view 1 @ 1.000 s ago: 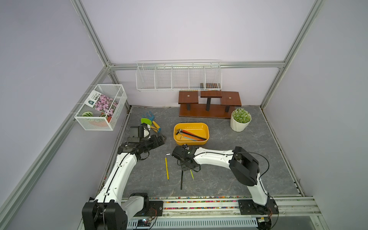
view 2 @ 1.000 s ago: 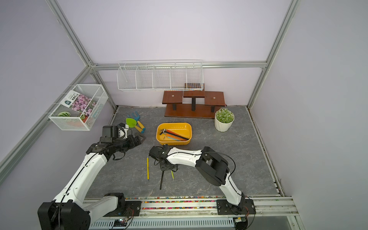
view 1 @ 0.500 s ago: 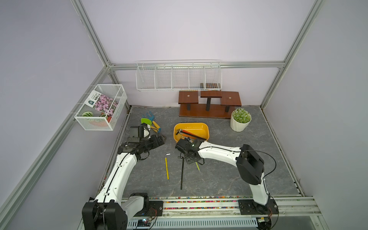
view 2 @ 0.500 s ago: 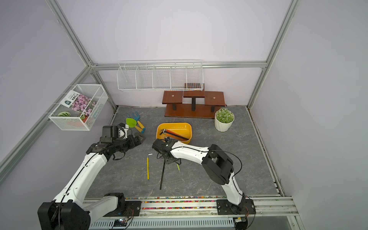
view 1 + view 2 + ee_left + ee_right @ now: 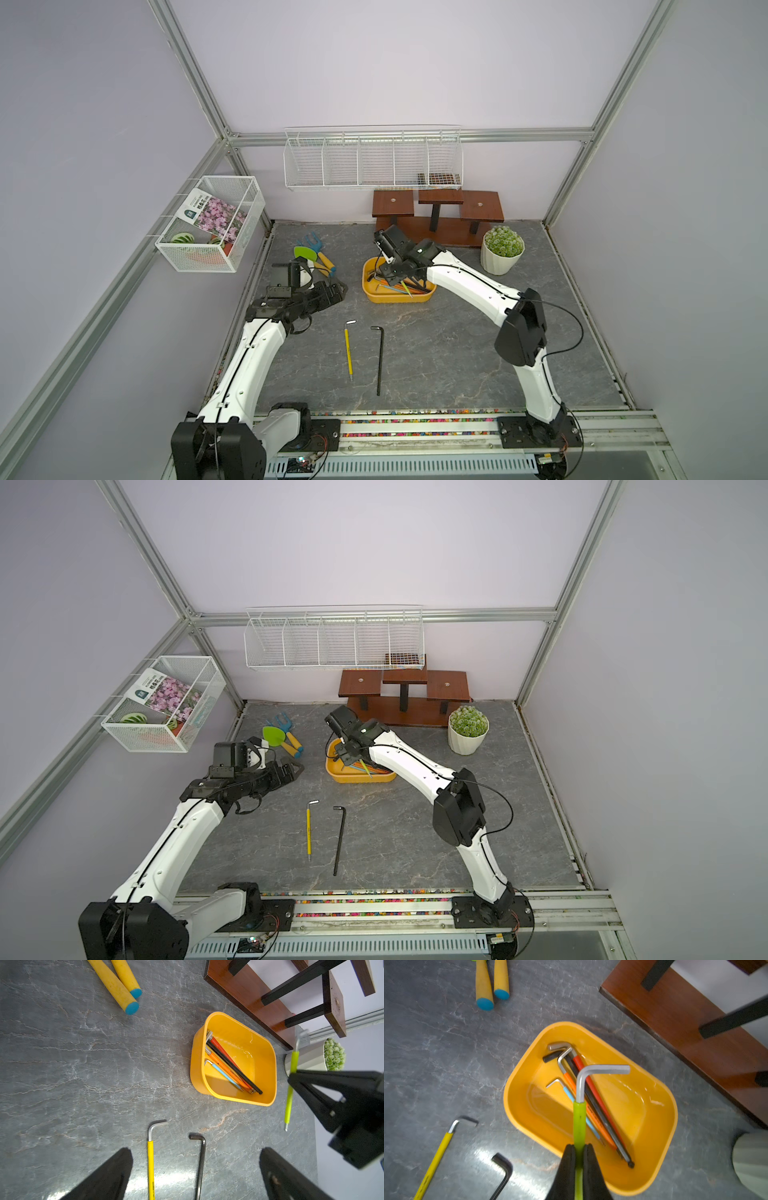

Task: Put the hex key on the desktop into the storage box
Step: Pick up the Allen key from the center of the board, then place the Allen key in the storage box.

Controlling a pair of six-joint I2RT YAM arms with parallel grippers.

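Observation:
The right gripper lowers into the yellow storage box next and releases the green-sleeved hex key on the coloured hex keys, because it still hangs above them.
My right gripper is shut on a green-sleeved hex key and holds it above the yellow storage box, bent end forward. Several coloured hex keys lie inside the box. In both top views the right gripper hangs over the box's left part. A yellow-sleeved hex key and a black hex key lie side by side on the desktop. My left gripper hovers open left of the box, holding nothing.
Garden tools with yellow handles lie at the back left. A wooden stand and a potted plant stand behind and right of the box. White wire baskets hang on the walls. The arms' rail runs along the front.
My right gripper has carried the green hex key from the middle of the desktop back and up to above the storage box. The left arm has stayed still.

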